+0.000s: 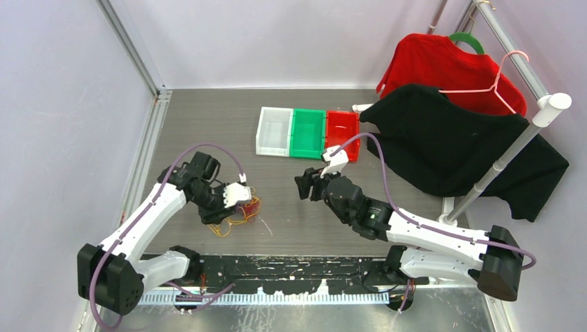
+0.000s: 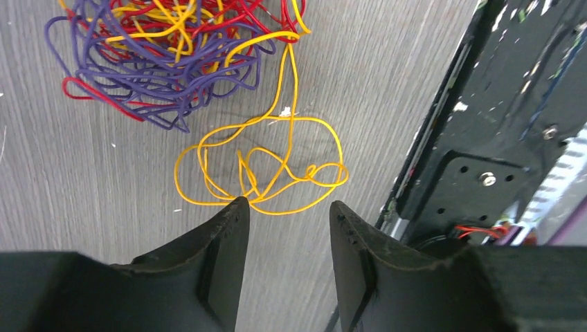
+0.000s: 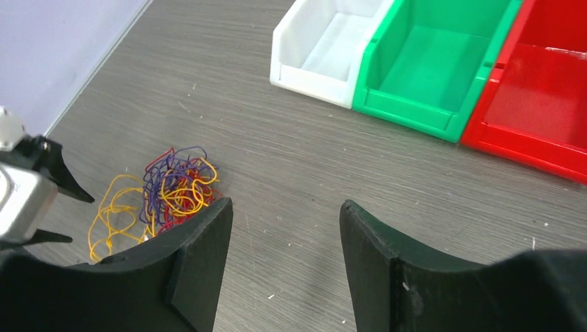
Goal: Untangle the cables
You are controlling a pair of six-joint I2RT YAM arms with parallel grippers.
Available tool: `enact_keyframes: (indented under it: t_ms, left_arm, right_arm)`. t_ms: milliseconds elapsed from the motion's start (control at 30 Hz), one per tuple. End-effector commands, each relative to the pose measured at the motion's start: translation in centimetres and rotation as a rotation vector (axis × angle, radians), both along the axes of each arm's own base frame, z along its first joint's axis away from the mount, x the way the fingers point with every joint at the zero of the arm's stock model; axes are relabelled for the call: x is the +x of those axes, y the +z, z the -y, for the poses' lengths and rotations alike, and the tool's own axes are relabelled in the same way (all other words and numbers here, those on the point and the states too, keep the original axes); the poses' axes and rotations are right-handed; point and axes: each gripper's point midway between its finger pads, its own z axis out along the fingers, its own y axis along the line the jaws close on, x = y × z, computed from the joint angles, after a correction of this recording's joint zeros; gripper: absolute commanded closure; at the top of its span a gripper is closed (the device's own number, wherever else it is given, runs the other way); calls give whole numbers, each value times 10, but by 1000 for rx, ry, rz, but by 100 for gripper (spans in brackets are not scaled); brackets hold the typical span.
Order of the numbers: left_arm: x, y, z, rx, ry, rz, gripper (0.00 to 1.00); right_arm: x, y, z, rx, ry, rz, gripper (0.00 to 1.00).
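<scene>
The crossing in the loose orange-yellow loops of cable gets my left gripper coming down and closing next, since the loops lie apart from the purple pieces of cable.
The cables form one tangled clump (image 2: 159, 55) of purple, red and orange-yellow strands on the grey table. A loose orange-yellow strand (image 2: 277, 166) trails out of it in loops. The clump also shows in the top view (image 1: 242, 211) and the right wrist view (image 3: 176, 187). My left gripper (image 2: 287, 206) is open and empty, hovering just over the near edge of the orange-yellow loops; it shows in the top view (image 1: 235, 200) over the clump. My right gripper (image 3: 285, 204) is open and empty, well right of the clump, above bare table (image 1: 308, 185).
White (image 1: 274, 131), green (image 1: 308, 133) and red (image 1: 342, 133) bins stand in a row at the back centre. A rack (image 1: 512, 149) with a black garment (image 1: 457, 142) and a red one (image 1: 443, 66) stands at the right. A black base plate (image 2: 484, 138) lines the near edge.
</scene>
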Motion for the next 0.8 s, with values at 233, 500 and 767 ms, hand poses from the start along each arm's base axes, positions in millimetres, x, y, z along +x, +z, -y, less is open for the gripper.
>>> enact_keyframes:
  t_ms: [233, 500, 767]
  left_arm:
    - [42, -39, -1, 53, -174, 189, 59]
    - [52, -33, 3, 52, -170, 209, 74]
    - [26, -18, 2, 26, -169, 133, 100]
  right_arm:
    - [6, 25, 15, 127, -93, 38, 39]
    - [4, 22, 3, 170, -60, 13, 45]
    - [4, 23, 6, 177, -72, 17, 57]
